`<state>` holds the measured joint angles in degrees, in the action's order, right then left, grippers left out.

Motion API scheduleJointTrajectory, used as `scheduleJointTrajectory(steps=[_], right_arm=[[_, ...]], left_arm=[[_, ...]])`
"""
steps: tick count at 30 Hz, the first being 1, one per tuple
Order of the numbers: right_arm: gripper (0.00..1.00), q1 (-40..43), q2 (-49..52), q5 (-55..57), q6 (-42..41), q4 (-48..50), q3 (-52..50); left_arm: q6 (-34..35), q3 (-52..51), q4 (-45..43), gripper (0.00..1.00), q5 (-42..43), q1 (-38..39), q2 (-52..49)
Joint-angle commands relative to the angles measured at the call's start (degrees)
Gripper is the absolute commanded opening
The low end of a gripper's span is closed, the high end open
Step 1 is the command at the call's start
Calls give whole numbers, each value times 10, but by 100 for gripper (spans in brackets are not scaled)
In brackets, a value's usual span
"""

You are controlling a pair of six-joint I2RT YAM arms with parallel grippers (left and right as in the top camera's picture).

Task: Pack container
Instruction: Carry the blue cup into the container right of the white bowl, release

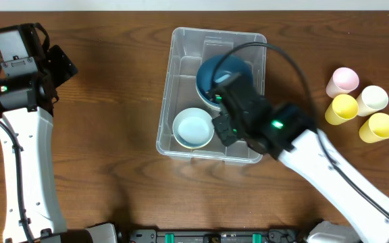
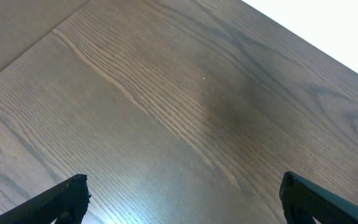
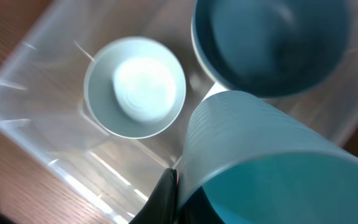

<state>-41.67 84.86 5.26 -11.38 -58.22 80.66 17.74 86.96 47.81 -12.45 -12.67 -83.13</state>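
The teal cup needs to go down with my right gripper next, into the container [image 1: 174,61] beside the pale bowl, and then I will let go of the cup's rim.
The clear plastic container [image 1: 174,61] sits mid-table. Inside it are a dark blue bowl [image 1: 221,71] at the back and a pale blue bowl [image 1: 193,128] at the front left; both also show in the right wrist view, the dark bowl [image 3: 272,43] and the pale bowl [image 3: 135,87]. My right gripper [image 1: 225,111] is over the container, shut on the rim of a light teal cup [image 3: 253,155] held above the container floor [image 3: 55,143]. My left gripper [image 2: 182,199] is open and empty over bare table at the far left.
Several cups stand on the table at the right: a pink one [image 1: 343,79], a cream one [image 1: 373,99] and two yellow ones [image 1: 343,108] [image 1: 378,127]. The left arm [image 1: 22,81] stands along the left edge.
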Motion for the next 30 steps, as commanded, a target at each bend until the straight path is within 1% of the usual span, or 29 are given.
scheduleJointTrajectory(steps=[1,8,20,27,28,29,30], right_arm=[[1,-3,31,16,-15,0,8],[1,-2,65,16,-15,-3,8],[1,4,168,20,-19,17,8],[2,24,183,20,-19,23,7],[5,26,183,20,-19,22,7],[19,28,183,20,-18,22,8],[28,29,183,20,-18,21,7]], left_arm=[[-5,10,2,98,-9,-2,5],[-5,10,2,98,-9,-2,5],[-5,10,2,98,-9,-2,5],[-5,10,2,98,-9,-2,5],[-5,10,2,98,-9,-2,5],[-5,10,2,98,-9,-2,5],[-5,10,2,98,-9,-2,5]])
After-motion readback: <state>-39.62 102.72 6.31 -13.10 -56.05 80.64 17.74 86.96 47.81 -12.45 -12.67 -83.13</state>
